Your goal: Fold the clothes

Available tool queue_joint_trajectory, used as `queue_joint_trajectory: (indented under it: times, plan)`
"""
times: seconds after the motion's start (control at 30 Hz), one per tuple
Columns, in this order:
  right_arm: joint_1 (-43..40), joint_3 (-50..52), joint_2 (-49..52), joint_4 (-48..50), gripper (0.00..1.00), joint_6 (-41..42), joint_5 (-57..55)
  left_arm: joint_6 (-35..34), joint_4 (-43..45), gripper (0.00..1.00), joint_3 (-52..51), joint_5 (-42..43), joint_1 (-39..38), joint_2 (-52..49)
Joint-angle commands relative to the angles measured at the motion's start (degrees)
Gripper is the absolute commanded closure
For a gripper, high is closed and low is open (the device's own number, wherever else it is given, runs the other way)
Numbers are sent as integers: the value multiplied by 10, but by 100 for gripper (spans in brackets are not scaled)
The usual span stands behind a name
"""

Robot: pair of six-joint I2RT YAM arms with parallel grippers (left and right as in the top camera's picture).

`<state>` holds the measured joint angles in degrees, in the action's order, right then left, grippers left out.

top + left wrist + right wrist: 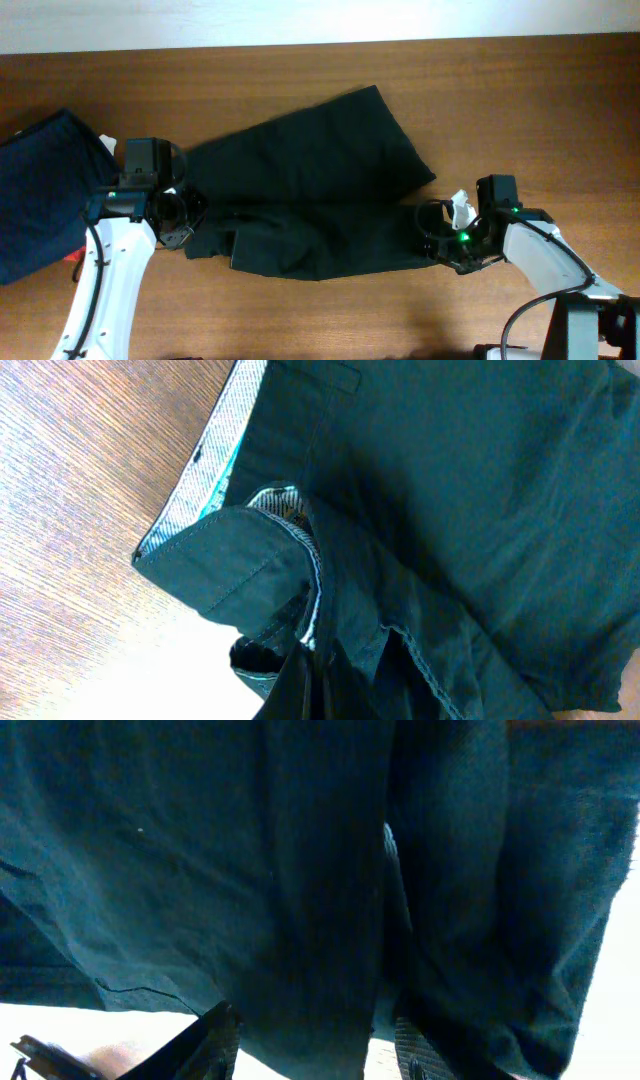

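Next, my left gripper lifts the pinched fold, carries it outward over the far half's waistband end (pixel 207 160) (pixel 290 410), lowers and releases it, since that cloth lies flat there.
The black shorts (pixel 320 180) lie spread on the wooden table, waistband to the left and legs to the right. My left gripper (pixel 188 215) is at the waistband's near left corner. In the left wrist view its fingers (pixel 320 685) are closed together on a bunched fold of the shorts (pixel 450 490), just below the whitish waistband lining (pixel 215 470). My right gripper (pixel 435 240) is at the near leg's right end. In the right wrist view its fingers (pixel 315 1045) are spread apart with the hem of the shorts (pixel 250 850) between them.
A navy blue folded garment (pixel 40 190) lies at the far left, close behind my left arm. The wooden table (pixel 520 90) runs to a pale wall at the back. A small red object (pixel 75 256) sits by the navy garment.
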<state>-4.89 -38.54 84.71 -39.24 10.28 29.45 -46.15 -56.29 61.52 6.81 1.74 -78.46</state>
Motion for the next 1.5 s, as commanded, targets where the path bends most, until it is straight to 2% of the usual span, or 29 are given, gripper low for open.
queue_joint_trajectory:
  times: [0.0, 0.17, 0.3, 0.53, 0.57, 0.6, 0.63, 0.77, 0.9, 1.0, 1.1, 1.13, 1.2, 1.33, 1.47]
  plan:
    - [4, 22, -4, 17, 46, -1, 8, 9, -1, 99, 7, 0, 3, 0]
    - [4, 37, -4, 32, 51, 11, 10, 9, -1, 99, 7, -2, 3, 0]
    - [5, 39, -4, 31, 60, 11, 40, 9, -1, 99, 7, -2, 3, 0]
    - [41, 40, -4, 42, 63, 8, 21, 9, -1, 99, 7, -2, 3, 0]
    - [48, 40, -4, 46, 71, 10, 17, 9, -1, 99, 7, -2, 3, 0]
    - [53, 40, -4, 49, 87, 11, 14, 9, -1, 99, 7, -2, 3, 0]
    - [56, 39, -4, 52, 96, 11, 11, 9, -1, 99, 7, -2, 3, 0]
    - [48, 17, -7, 39, 96, 37, -1, 38, -8, 99, 7, -3, 3, 0]
    - [40, -75, -30, -58, 96, 35, -30, 60, -16, 99, 7, -7, 4, 5]
    - [31, -196, -52, -148, 96, 19, -73, 68, -23, 99, 7, -7, 22, 31]
    - [26, -341, -56, -189, 96, 19, -108, 68, -29, 99, 7, -7, 57, 68]
    - [26, -399, -56, -182, 96, 20, -109, 68, -28, 99, 7, -7, 75, 80]
    - [29, -448, -54, -157, 96, 20, -109, 68, -21, 99, 7, -7, 92, 82]
    - [53, -457, -40, -80, 96, 19, -107, 68, 25, 99, 7, -8, 105, 74]
    - [75, -457, 23, -40, 96, 20, -120, 63, 74, 99, 7, -16, 105, 64]
